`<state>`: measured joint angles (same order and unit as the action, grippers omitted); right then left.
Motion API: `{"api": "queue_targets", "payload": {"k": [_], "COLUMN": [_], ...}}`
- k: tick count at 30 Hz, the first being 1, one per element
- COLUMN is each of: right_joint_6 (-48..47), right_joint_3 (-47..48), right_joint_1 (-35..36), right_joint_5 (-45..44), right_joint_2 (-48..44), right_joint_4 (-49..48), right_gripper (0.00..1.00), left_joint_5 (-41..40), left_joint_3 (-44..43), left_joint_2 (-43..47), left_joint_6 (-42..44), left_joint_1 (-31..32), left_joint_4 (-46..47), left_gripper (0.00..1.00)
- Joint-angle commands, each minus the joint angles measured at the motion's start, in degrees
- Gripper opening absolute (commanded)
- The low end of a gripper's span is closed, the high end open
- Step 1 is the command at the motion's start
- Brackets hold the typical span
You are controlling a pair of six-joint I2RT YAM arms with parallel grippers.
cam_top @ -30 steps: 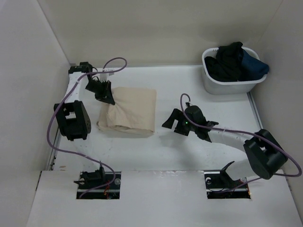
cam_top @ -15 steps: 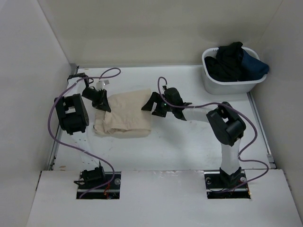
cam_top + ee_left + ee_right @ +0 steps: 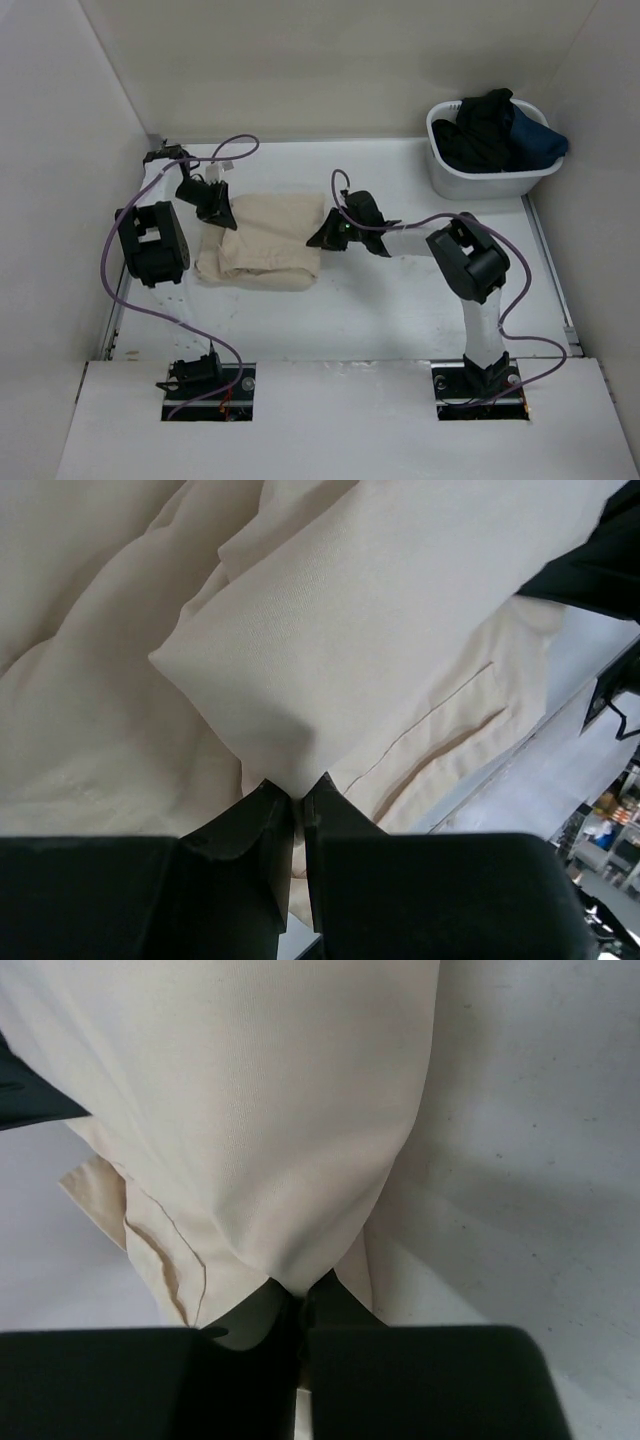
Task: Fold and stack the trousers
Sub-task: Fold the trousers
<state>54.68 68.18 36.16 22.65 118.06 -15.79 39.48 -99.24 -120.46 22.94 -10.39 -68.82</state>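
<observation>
The trousers (image 3: 265,240) lie off-center, so my left gripper should next carry its fold of the trousers to the right in the top view, toward the middle of the table, and let go of it.
The beige trousers (image 3: 265,240) lie folded into a thick rectangle left of the table's middle. My left gripper (image 3: 222,216) is at their upper-left corner, shut on a fold of the cloth (image 3: 270,680). My right gripper (image 3: 318,238) is at their right edge, shut on the beige cloth (image 3: 290,1160) pinched between its jaws. In the left wrist view a pocket seam (image 3: 440,715) runs across the layer below the pinched fold. In the right wrist view the cloth rises from the jaws (image 3: 303,1295), with white table to its right.
A white basket (image 3: 480,180) at the back right holds black and dark-blue garments (image 3: 495,128). White walls close in the table on the left, back and right. Purple cables loop over both arms. The right arm's elbow (image 3: 468,262) stands right of the trousers.
The right arm swung left across the table to the trousers' right edge and its jaws shut on the cloth. The left gripper kept its grip; the bundle shifted slightly left.
</observation>
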Motion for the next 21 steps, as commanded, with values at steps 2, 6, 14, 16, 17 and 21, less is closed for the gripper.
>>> {"api": "queue_targets", "payload": {"k": [2, 6, 14, 16, 17, 21], "right_joint_6": [0.1, -2.1, -22.1, -26.9, -27.9, -27.9], "right_joint_3": [-5.1, -15.7, -14.8, -12.8, -12.7, -16.6], "right_joint_1": [-3.2, -8.1, -13.6, -13.5, -13.3, -14.9], "right_joint_5": [0.6, 2.2, 7.9, 4.3, 2.0, -5.7], "right_joint_2": [-5.7, -18.8, -35.6, -35.4, -35.3, -35.1], "right_joint_4": [-3.4, -0.4, 34.6, 41.3, 42.7, 41.5], "right_gripper": [0.0, 0.0, 0.25, 0.42, 0.45, 0.51], "left_joint_5": [2.2, 2.5, 6.3, 6.1, 6.5, 7.2], "left_joint_3": [-4.4, -1.5, 2.2, 3.1, 3.9, 7.0], "left_joint_2": [8.4, 11.8, 12.6, 11.4, 10.6, 7.4], "left_joint_6": [-0.6, -3.0, -7.5, -7.8, -8.3, -10.4], "left_joint_1": [3.3, 9.0, 20.0, 20.1, 20.1, 20.3], "left_joint_4": [-1.8, -2.0, -0.5, 1.1, 2.4, 12.1], "left_gripper": [0.01, 0.01, 0.01, 0.02, 0.02, 0.04]}}
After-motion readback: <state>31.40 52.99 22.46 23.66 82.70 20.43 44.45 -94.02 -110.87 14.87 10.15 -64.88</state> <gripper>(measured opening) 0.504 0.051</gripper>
